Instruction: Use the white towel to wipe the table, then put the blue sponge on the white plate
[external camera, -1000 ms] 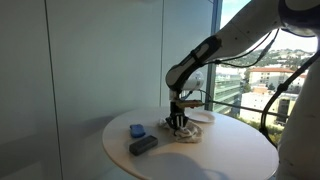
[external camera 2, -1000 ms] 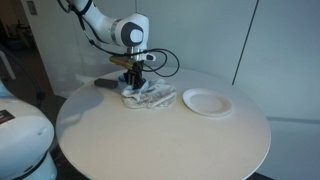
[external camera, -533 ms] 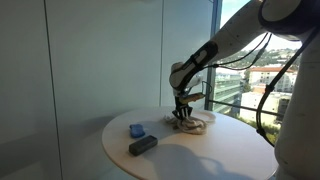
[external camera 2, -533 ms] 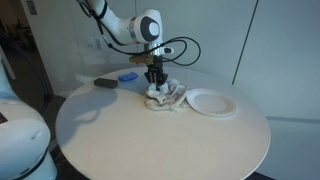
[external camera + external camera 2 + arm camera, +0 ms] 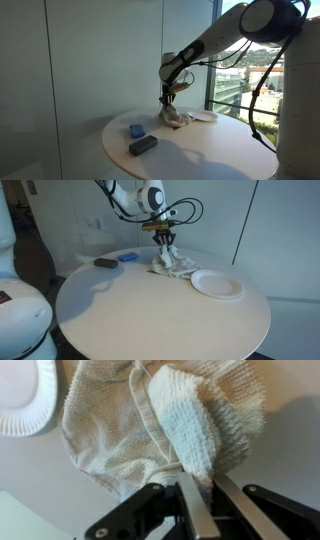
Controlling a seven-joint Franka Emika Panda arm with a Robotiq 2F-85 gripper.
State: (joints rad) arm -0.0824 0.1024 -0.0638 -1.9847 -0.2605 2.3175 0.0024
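My gripper lifts the white towel point(image 5: 172, 266) away from the plate point(image 5: 217, 284) toward the blue sponge next, then lets it drop from above the table, since the towel crowds the plate.
My gripper point(image 5: 203, 490) is shut on a fold of the white towel point(image 5: 130, 430), which hangs from it and drags on the round table point(image 5: 140, 310). In both exterior views the gripper point(image 5: 163, 246) point(image 5: 168, 98) holds the towel point(image 5: 172, 266) point(image 5: 177, 117) at the far side of the table, lifted partly off the surface. The white plate point(image 5: 217, 284) lies just beside the towel and shows in the wrist view point(image 5: 28, 395) and behind the towel point(image 5: 203, 116). The blue sponge point(image 5: 135, 130) point(image 5: 127, 256) lies apart from the gripper.
A dark grey block point(image 5: 143, 145) point(image 5: 104, 263) lies on the table near the blue sponge. Plain wall panels and a window stand close behind the table. The table edge is near the towel on the far side.
The gripper has moved with the towel across the table toward its far edge, up to the plate's side, and has risen so the towel hangs more.
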